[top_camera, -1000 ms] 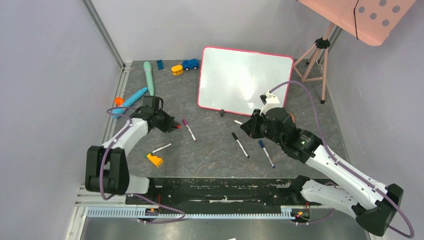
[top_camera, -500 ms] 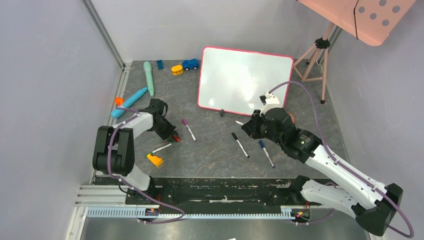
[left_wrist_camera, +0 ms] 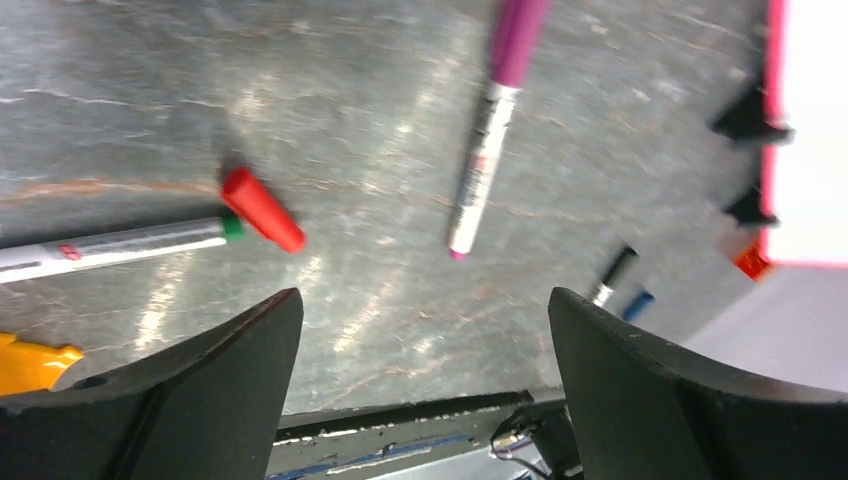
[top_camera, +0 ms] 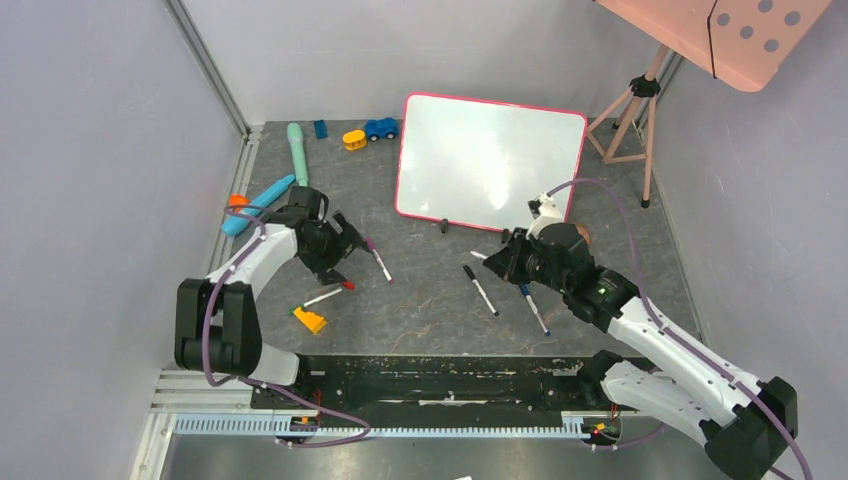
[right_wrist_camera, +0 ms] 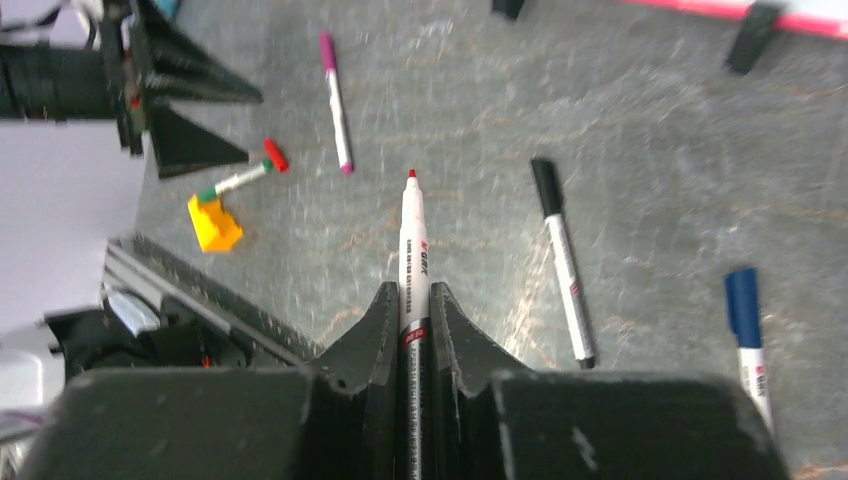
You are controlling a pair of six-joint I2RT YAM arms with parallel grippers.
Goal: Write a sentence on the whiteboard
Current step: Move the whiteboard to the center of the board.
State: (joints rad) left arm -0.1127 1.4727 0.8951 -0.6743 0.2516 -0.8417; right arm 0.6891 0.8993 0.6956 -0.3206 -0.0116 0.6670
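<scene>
The whiteboard stands crooked, so my left gripper moves outward next, away from the red cap (top_camera: pixel 347 285), and closes on the board's side edge by the toys.
The whiteboard (top_camera: pixel 490 160) stands propped at the back of the table, its face blank; no sentence shows on it. My right gripper (top_camera: pixel 497 258) (right_wrist_camera: pixel 410 290) hovers just in front of the board's lower edge, shut on a white marker (right_wrist_camera: pixel 411 240) with a bare red tip that points left. My left gripper (top_camera: pixel 345 250) (left_wrist_camera: pixel 425 295) is open over the table at the left with nothing between its fingers. A red cap (left_wrist_camera: pixel 262 208) (top_camera: pixel 347 285) lies on the table just beyond them, at the end of a green-banded marker (left_wrist_camera: pixel 120 243).
A purple-capped marker (top_camera: pixel 377 257), a black-capped one (top_camera: pixel 480 290) and a blue-capped one (top_camera: pixel 533 307) lie between the arms. A yellow block (top_camera: pixel 310 320) sits near left. Two teal pens (top_camera: pixel 296 155) and small toys (top_camera: pixel 380 128) lie back left. A tripod (top_camera: pixel 635 110) stands back right.
My left gripper has opened and let go of the red cap, which now lies on the table. The right gripper has lowered slightly with its marker.
</scene>
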